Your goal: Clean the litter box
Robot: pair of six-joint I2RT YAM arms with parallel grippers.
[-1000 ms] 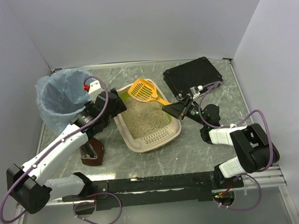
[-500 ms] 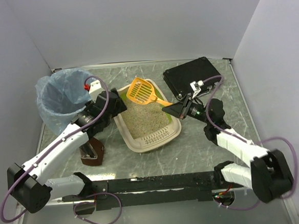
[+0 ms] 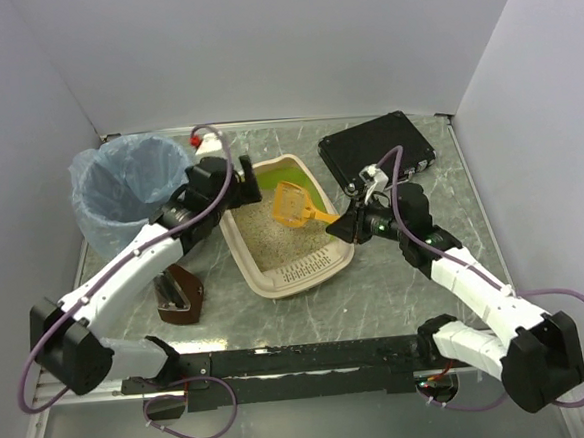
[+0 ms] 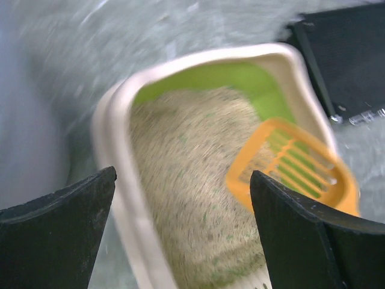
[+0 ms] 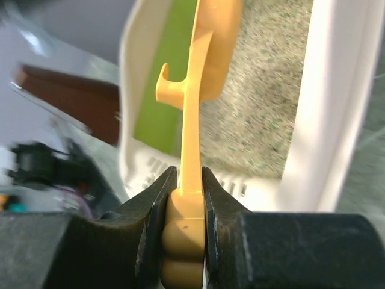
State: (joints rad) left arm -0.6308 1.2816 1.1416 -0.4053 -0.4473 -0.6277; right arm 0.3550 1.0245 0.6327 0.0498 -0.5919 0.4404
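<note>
My right gripper needs to lower the orange scoop (image 3: pixel 292 205) onto the granules inside the litter box (image 3: pixel 308 271) next and let go of the scoop's handle, because the scoop's slotted head hangs empty above the granules.
The litter box (image 3: pixel 308 271) is a beige tray with a lime-green inner wall and sandy granules, lying at the table's middle. An orange slotted scoop (image 3: pixel 292 205) hangs tilted over the granules. My right gripper (image 3: pixel 344 226) is shut on the scoop's handle at the box's right rim. In the right wrist view the handle (image 5: pixel 190 150) runs up from between the jaws to the scoop head (image 5: pixel 215 48). My left gripper (image 3: pixel 242 190) stands open over the box's far left corner with nothing in it. The left wrist view shows the granules (image 4: pixel 180 180) and the scoop (image 4: pixel 295 171) between its fingers (image 4: pixel 66 235).
A round bin with a blue bag (image 3: pixel 122 191) stands at the back left, close to the left arm. A black case (image 3: pixel 377 148) lies at the back right behind the right gripper. A brown object (image 3: pixel 180 295) sits at the front left of the box.
The right arm has stretched out and brought the scoop from the box's far rim down over the granules. The left gripper has moved farther back and right, to the box's far left corner.
</note>
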